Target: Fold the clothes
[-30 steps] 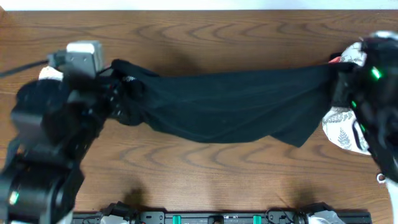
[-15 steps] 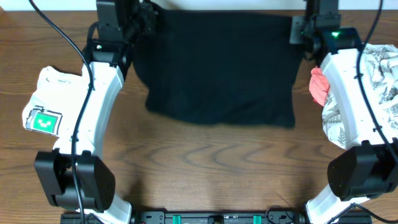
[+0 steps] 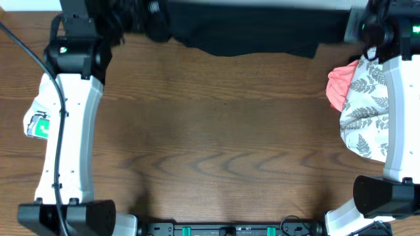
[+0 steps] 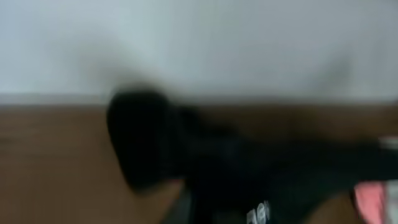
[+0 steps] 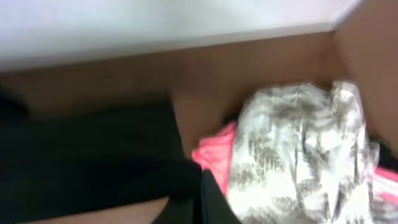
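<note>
My right gripper moves back and down to the bare tabletop beside the leaf-print pile next and releases the black garment's end, since the wood there is clear.
One of the clothes, a plain black garment (image 3: 249, 29), hangs stretched along the table's far edge, and only its lower hem shows in the overhead view. My left gripper (image 3: 147, 16) is shut on its left end and my right gripper (image 3: 351, 29) on its right end. The left wrist view is blurred: dark fabric (image 4: 186, 155) with a small white logo (image 4: 260, 213) covers its lower middle and right, with white wall and brown wood around it. In the right wrist view the black cloth (image 5: 93, 162) runs left from the right gripper (image 5: 205, 196). The fingertips are buried in fabric.
A pile of white leaf-print clothing (image 3: 364, 115) with a pink piece (image 3: 338, 88) lies at the right, under the right arm. A white garment with a green print (image 3: 39, 124) lies at the left. A white wall (image 5: 155, 25) stands just past the far edge.
Both arms have swung away to the far edge, carrying the black garment from the table's middle up to the top of the overhead view. The wood where it lay is now bare.
</note>
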Robot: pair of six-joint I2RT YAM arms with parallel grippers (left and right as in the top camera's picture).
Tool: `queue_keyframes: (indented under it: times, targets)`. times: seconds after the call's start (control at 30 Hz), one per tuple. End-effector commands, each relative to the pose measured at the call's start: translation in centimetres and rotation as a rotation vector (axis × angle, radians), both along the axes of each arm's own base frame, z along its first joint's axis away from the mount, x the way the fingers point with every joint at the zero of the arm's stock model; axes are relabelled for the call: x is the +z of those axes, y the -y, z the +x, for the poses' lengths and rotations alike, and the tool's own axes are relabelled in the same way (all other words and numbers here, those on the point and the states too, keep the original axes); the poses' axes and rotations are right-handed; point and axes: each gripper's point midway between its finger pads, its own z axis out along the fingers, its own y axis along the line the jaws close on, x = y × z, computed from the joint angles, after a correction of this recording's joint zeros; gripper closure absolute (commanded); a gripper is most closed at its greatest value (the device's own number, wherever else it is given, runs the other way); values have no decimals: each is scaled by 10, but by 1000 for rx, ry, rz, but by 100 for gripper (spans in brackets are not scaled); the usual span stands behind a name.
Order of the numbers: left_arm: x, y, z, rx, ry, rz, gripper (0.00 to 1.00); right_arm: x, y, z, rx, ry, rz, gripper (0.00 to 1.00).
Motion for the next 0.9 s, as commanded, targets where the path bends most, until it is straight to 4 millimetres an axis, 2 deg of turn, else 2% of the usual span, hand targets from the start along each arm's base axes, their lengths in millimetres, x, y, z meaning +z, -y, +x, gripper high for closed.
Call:
queue_keyframes:
  times: [0.0, 0.13, 0.2, 0.3, 0.37, 0.47, 0.53, 0.57, 0.73, 0.87]
  targets:
    - [-43, -1, -28, -3, -218, -12, 94, -21, -3, -21, -9, -121, 39, 99]
    - [-102, -6, -78, 13, -528, 16, 94, -45, -9, -60, -13, -306, 71, 99]
    - [-123, -9, -96, 19, -631, 28, 95, -54, -10, -83, -20, -406, 84, 99]
    - [-145, -9, -112, 18, -719, 31, 94, -65, -11, -109, -36, -523, 93, 99]
    - [-157, -9, -120, 19, -761, 33, 94, -74, -16, -119, -29, -581, 116, 97]
    - [-168, -9, -128, 15, -804, 36, 94, -93, -30, -130, -4, -655, 192, 93]
    - [-173, -10, -134, 2, -825, 45, 94, -109, -36, -137, 4, -707, 215, 96]
    - [-175, -10, -137, -7, -834, 51, 94, -119, -37, -139, 3, -729, 217, 99]
    - [-176, -10, -145, -17, -866, 58, 94, -161, -37, -154, -32, -820, 225, 99]
    - [-177, -10, -156, -18, -911, 59, 94, -187, -38, -174, -59, -903, 229, 99]
